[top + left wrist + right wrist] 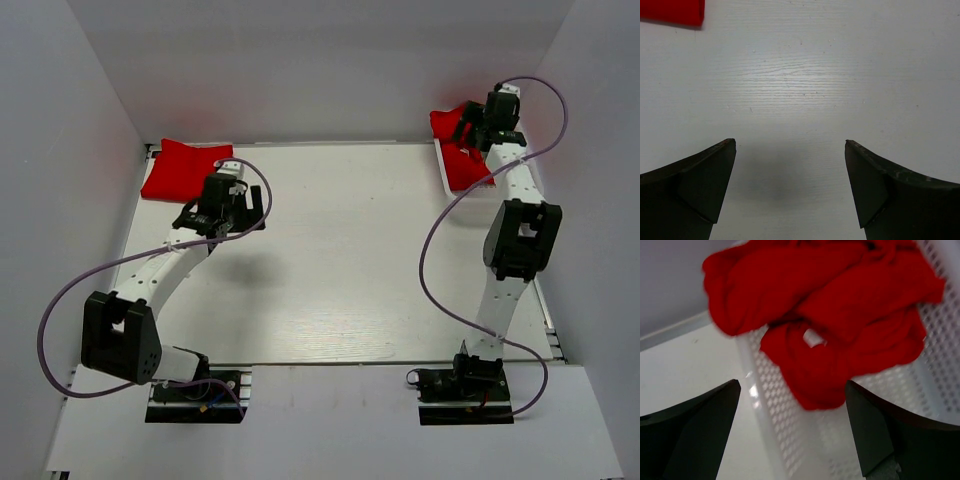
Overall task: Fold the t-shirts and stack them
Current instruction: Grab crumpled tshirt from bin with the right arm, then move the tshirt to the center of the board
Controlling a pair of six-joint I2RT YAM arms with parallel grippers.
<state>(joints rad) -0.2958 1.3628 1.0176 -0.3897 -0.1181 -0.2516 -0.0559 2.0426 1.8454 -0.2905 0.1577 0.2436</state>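
Note:
My right gripper needs to move off the basket's side, which runs between its open fingers, and lower onto the red heap's middle folds.
A folded red t-shirt [180,170] lies flat at the table's far left corner; its edge shows at the top left of the left wrist view [672,12]. Crumpled red t-shirts [458,150] are heaped in the white mesh basket [445,180] at the far right, and they fill the top of the right wrist view [830,305]. My left gripper [232,210] is open and empty above bare table, just right of the folded shirt. My right gripper [478,128] is open and empty, over the basket and the heap.
The basket's perforated wall [775,410] runs between the right fingers. White walls close in the table at the back and both sides. A purple cable loops along each arm. The table's middle [340,250] is bare white wood.

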